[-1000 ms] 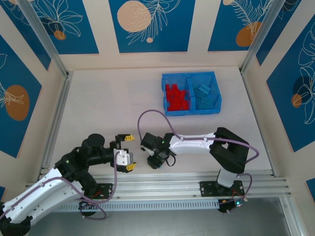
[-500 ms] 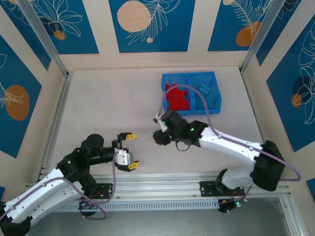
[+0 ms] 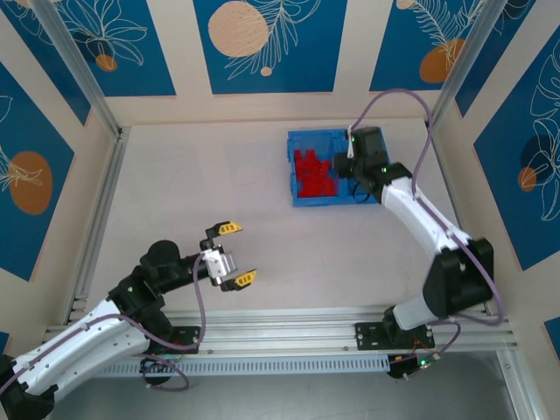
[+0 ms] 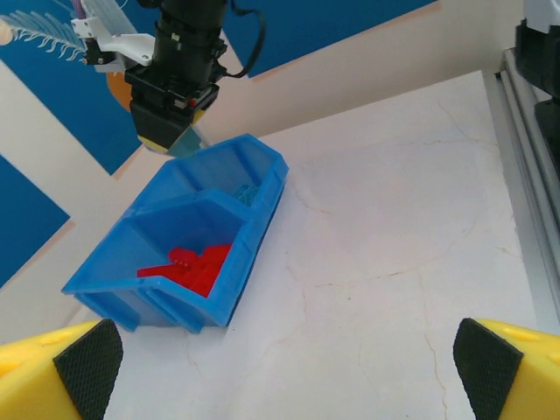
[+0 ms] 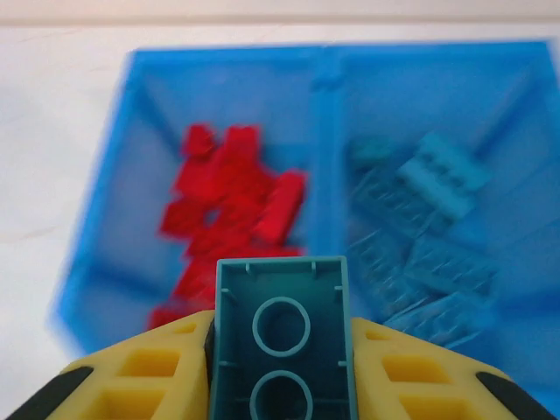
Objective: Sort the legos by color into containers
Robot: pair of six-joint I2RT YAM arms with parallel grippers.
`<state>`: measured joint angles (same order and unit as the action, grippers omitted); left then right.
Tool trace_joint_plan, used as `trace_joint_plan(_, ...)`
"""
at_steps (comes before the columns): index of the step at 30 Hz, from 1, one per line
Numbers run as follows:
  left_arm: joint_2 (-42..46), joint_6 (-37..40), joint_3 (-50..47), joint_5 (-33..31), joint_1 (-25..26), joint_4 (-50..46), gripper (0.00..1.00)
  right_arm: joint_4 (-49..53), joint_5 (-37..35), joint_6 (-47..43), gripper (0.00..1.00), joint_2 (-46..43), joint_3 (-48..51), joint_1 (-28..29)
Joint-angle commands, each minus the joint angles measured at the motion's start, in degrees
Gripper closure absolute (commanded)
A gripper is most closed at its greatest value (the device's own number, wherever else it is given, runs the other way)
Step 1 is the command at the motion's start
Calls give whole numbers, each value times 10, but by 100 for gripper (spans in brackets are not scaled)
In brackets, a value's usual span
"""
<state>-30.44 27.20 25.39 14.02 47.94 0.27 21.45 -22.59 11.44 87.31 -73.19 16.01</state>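
Observation:
I need to move my right gripper outward and a little lower from above the bin's middle divider to over the section of light blue legos and let go of its lego, because it matches their color.
The blue bin (image 3: 298, 200) stands at the back right of the table, with red legos (image 3: 313, 173) in its left compartment. In the right wrist view several light blue legos (image 5: 424, 232) lie in the right compartment and red legos (image 5: 232, 197) in the left. My right gripper (image 5: 282, 350) is shut on a light blue lego (image 5: 282, 337), its hollow underside facing the camera, above the bin's middle wall (image 5: 325, 166). From above, the right gripper (image 3: 359, 156) hovers over the wall between the two compartments. My left gripper (image 3: 234, 254) is open over bare table near the front left.
The left wrist view shows the bin (image 4: 254, 219) ahead, with the right arm's wrist (image 4: 179, 74) hanging over its far compartment. A metal rail (image 3: 332, 319) runs along the near table edge. Walls close in the back and sides.
My right arm has swung from the near middle of the table up to the bin, carrying the light blue lego. The left gripper has shifted slightly right.

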Motion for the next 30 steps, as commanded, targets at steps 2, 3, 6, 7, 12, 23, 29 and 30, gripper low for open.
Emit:
trace_joint_plan(2,3,-111,41,-102,6,-35,0,-12,-55,-53,77,116,-96,-49)
trace_joint_plan(3,0,-138,49,-139,6,-51,0,-6,-58,-56,77,146,-125,-56)
trace_joint_plan(6,-9,-210,73,-253,6,-110,0,19,-63,-50,77,220,-203,-74)
trace_joint_plan(7,-10,-232,76,-298,6,-127,0,30,-61,-45,76,243,-233,-80)
trace_joint_plan(12,-3,-295,57,-463,5,-145,0,100,-27,-34,66,325,-368,-93)
trace_joint_plan(23,-98,-190,3,-532,-24,-14,0,143,21,-17,54,206,-305,-85)
trace_joint_plan(29,-148,-211,-45,-498,-124,96,0,44,48,20,52,-43,-37,-84)
trace_joint_plan(30,-161,-207,-50,-493,-141,114,0,16,46,25,51,-88,19,-84)
